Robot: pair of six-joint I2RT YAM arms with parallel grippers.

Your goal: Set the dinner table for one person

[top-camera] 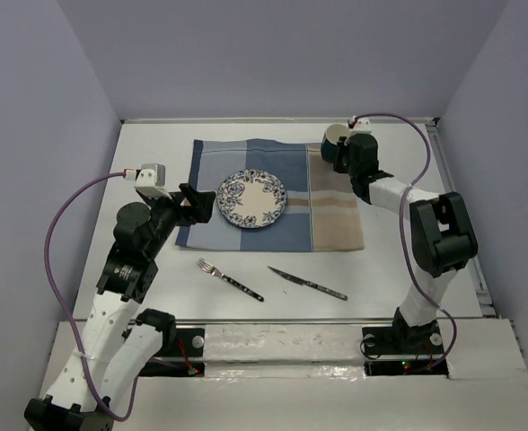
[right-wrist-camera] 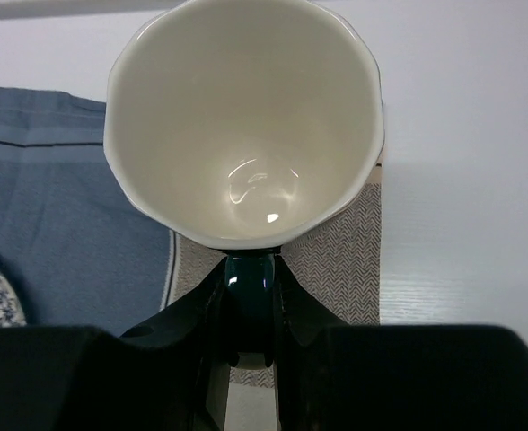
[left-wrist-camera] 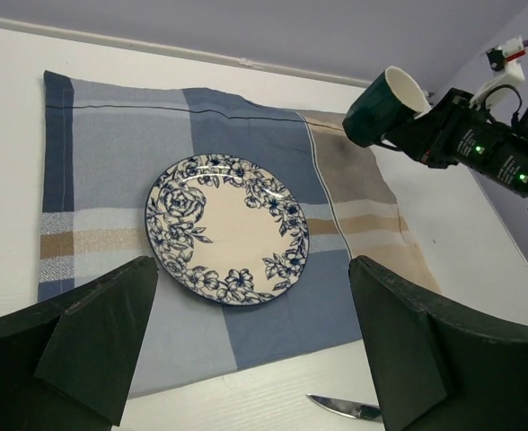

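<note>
The placemat's far tan corner (top-camera: 326, 168) is clear of the plate (top-camera: 251, 198), so my right gripper needs to lower the dark green mug onto it next and release the mug's handle.
The white dinner table (top-camera: 138, 162) carries a blue-and-tan placemat (top-camera: 336, 220) with a blue-flowered plate (top-camera: 251, 198) on its left half. My right gripper (top-camera: 343, 154) is shut on the handle of a dark green mug (top-camera: 335, 139) with a cream inside, held above the mat's far right corner; the mug (right-wrist-camera: 244, 117) fills the right wrist view and also shows in the left wrist view (left-wrist-camera: 385, 103). My left gripper (top-camera: 201, 203) is open and empty, just left of the plate (left-wrist-camera: 226, 226). A fork (top-camera: 230, 279) and a knife (top-camera: 307, 283) lie on the table in front of the mat.
The table's far edge meets a grey wall (top-camera: 282, 54). A metal rail (top-camera: 457, 206) runs along the table's right side. The knife tip (left-wrist-camera: 345, 409) shows between my left fingers. Purple cables trail from both wrists.
</note>
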